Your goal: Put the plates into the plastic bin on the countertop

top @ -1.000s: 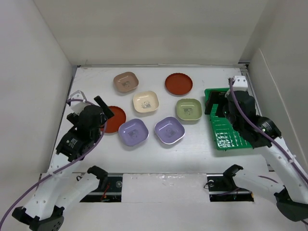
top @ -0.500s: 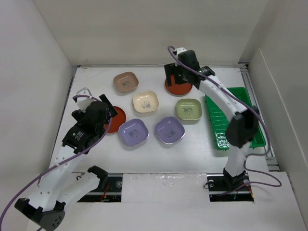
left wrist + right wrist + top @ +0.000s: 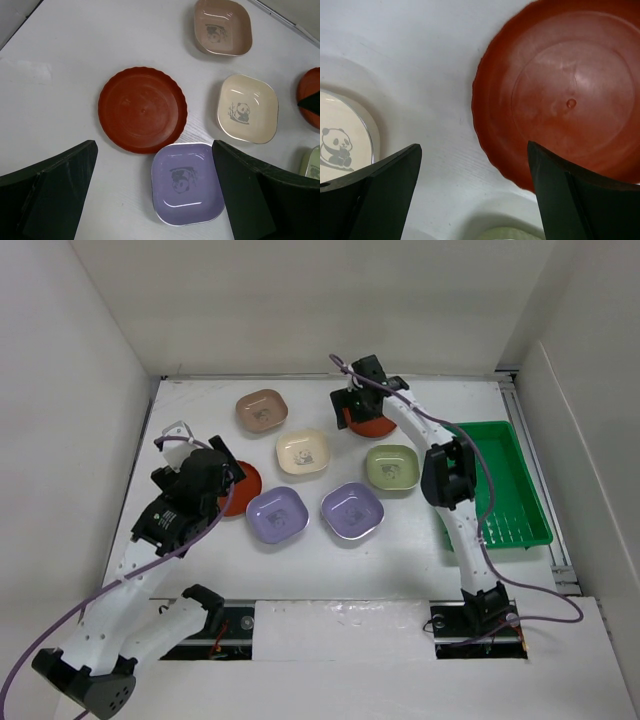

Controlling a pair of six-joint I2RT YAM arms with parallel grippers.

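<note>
My right gripper moves down astride the far red plate's rim facing the cream plate (image 3: 346, 418) (image 3: 475, 112) next and closes, since the red plate's rim is below, between its open fingers.
Seven plates lie on the white countertop (image 3: 190, 405): tan-brown (image 3: 262, 411), cream (image 3: 303, 451), sage green (image 3: 392, 467), two lavender (image 3: 277, 513) (image 3: 352, 510) and two round red ones. My right gripper (image 3: 352, 410) hangs open low over the far red plate (image 3: 570, 100). One finger is over the plate's rim and the other over bare countertop. My left gripper (image 3: 225, 476) stands open above the near red plate (image 3: 142, 109) and a lavender plate (image 3: 187, 182), holding nothing. The green plastic bin (image 3: 500, 485) stands at the right.
White walls close in the countertop on the left, back and right. The right arm stretches diagonally from its base over the bin's left edge and past the sage plate. The plates lie close together, the cream one (image 3: 340, 140) just left of the right gripper.
My right arm has swung from over the bin across to the far red plate and come down over it, its jaws a touch narrower. The left gripper has shifted only slightly.
</note>
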